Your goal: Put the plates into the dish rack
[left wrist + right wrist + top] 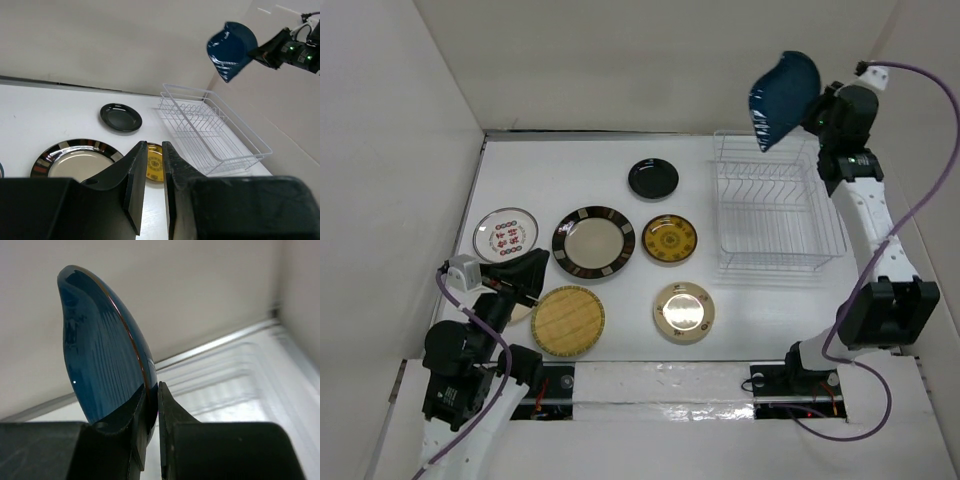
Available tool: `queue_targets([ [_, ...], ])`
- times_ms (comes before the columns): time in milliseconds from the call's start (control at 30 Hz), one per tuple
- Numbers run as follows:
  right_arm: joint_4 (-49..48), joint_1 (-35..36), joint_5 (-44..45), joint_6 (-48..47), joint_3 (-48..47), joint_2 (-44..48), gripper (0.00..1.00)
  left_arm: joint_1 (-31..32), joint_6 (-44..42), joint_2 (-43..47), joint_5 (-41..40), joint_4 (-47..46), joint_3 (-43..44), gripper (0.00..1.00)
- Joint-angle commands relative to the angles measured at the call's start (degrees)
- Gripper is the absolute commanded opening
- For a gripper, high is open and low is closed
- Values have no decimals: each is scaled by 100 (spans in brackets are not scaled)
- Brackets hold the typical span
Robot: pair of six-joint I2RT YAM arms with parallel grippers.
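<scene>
The rack's slots by the rack's side [798,190] are empty below. I should next lower and turn my right gripper to let go of the teal-blue plate [784,98] in those slots.
My right gripper [817,104] is shut on the rim of the teal-blue plate [784,98] and holds it on edge, high above the far end of the white wire dish rack [780,268]. The right wrist view shows the fingers [151,390] pinching the plate [100,355], with the rack blurred below. The rack holds no plates. My left gripper [533,266] hangs low over the table's left side, its jaws nearly together with nothing between them [154,150]. The left wrist view also shows the blue plate [230,50] and the rack [215,135].
On the table lie a black plate [653,179], a white plate with red marks [505,233], a cream plate with a brown striped rim [593,242], a yellow-patterned plate [669,239], a tan woven plate [567,320] and a cream plate [683,311]. White walls enclose three sides.
</scene>
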State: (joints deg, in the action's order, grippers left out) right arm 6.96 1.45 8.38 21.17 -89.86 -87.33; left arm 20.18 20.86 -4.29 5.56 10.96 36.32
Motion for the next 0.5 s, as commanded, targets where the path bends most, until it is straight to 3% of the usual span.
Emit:
queue_targets([
  [0,-81,-303,943,-692,-5,585,0,82,-21,174,-2,-226,-2,16],
  [200,-81,-470,2692,-1737,127,586,0,196,-21,359,-55,-235,-2,16],
  [467,-573,-638,3371,-2924,127,-142,0,196,-12,412,-73,-243,-19,17],
])
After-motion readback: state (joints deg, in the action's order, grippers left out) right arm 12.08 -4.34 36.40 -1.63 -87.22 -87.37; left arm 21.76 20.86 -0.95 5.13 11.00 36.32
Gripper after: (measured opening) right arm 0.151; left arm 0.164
